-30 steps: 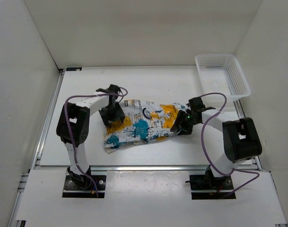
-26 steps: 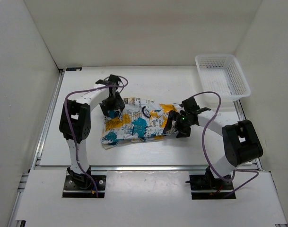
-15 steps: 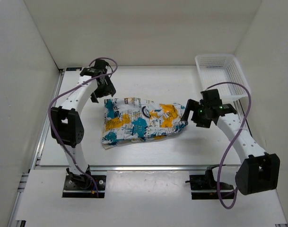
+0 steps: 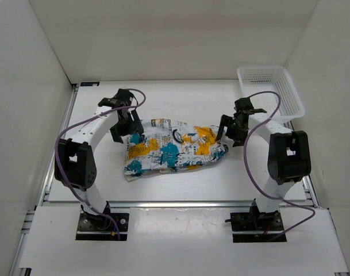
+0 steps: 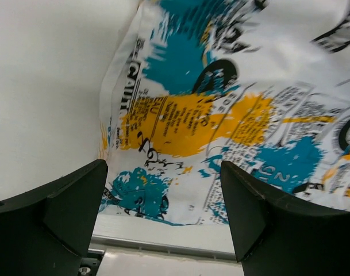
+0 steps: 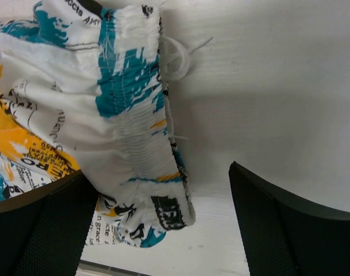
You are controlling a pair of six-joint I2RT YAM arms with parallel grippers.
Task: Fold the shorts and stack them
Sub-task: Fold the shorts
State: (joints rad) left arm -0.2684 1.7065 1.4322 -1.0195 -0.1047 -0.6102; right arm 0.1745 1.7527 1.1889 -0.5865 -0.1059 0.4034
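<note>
My right gripper will go down onto the shorts' gathered elastic waistband [image 4: 223, 144], leftward in the right wrist view, as it lies off-center between the open fingers.
The shorts [image 4: 172, 149] lie folded into a long bundle in the middle of the table, white with teal, yellow and black print. My left gripper [image 4: 129, 129] hovers open over their left end. In the left wrist view the printed fabric [image 5: 220, 115] fills the space beyond the open gripper [image 5: 163, 221], with nothing between the fingers. My right gripper [image 4: 228, 130] stands open at the right end. In the right wrist view the elastic waistband [image 6: 126, 115] with its drawstring loop [image 6: 175, 57] lies under the open gripper [image 6: 163, 227], nearer the left finger [image 6: 37, 230].
A white mesh basket [image 4: 269, 92] stands at the back right corner, beyond the right arm. White walls close in the table on three sides. A metal rail [image 4: 175, 202] runs along the near edge, between the table and the arm bases.
Both grippers opened and let go of the shorts, swung outward and back, then came in again over the two ends. The shorts lie much as before, their right end still gathered.
</note>
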